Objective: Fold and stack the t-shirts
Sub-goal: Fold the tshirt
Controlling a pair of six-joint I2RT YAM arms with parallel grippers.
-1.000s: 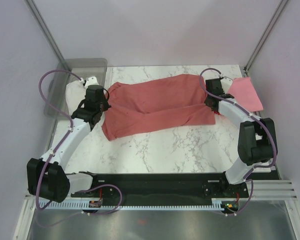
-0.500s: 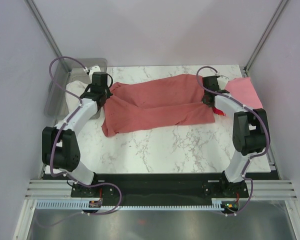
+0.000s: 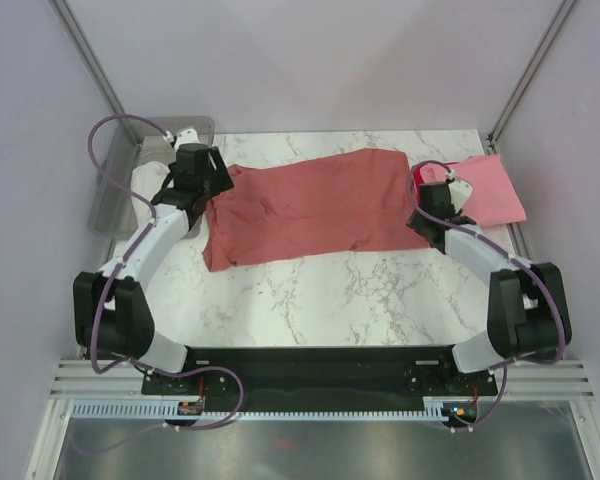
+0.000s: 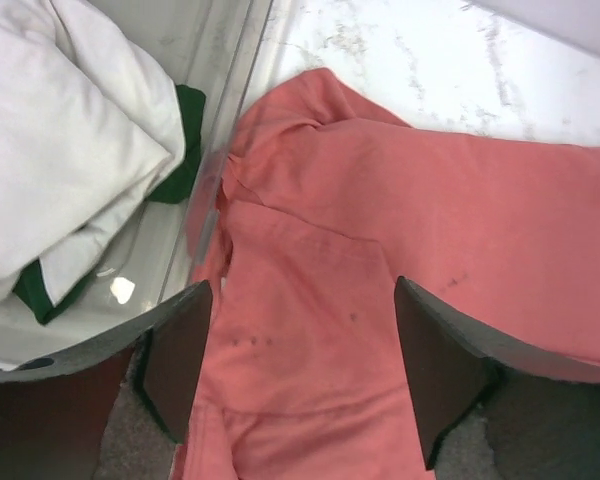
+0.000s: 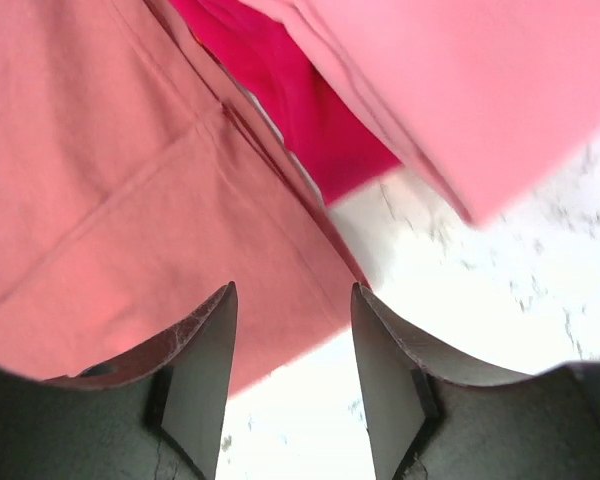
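My right gripper lowers and eases back onto the salmon t-shirt's near corner by the light pink t-shirt next. It then closes, since that corner lies between its fingers.
The dusty salmon-red t-shirt lies folded flat across the back middle of the table. My left gripper hovers over its left end, open and empty, with salmon cloth between and below the fingers. My right gripper is at the shirt's right edge, also open and empty; the salmon hem lies under it. The light pink t-shirt lies folded at the back right. The bright red t-shirt shows underneath it as a strip.
A clear plastic bin at the back left holds white cloth with green trim, right beside the shirt's left end. Bare marble table stretches in front of the shirt. Frame posts stand at both back corners.
Both grippers were shut on the salmon shirt and have opened, letting it go. The shirt now lies flatter. The right gripper has drawn back toward the near side.
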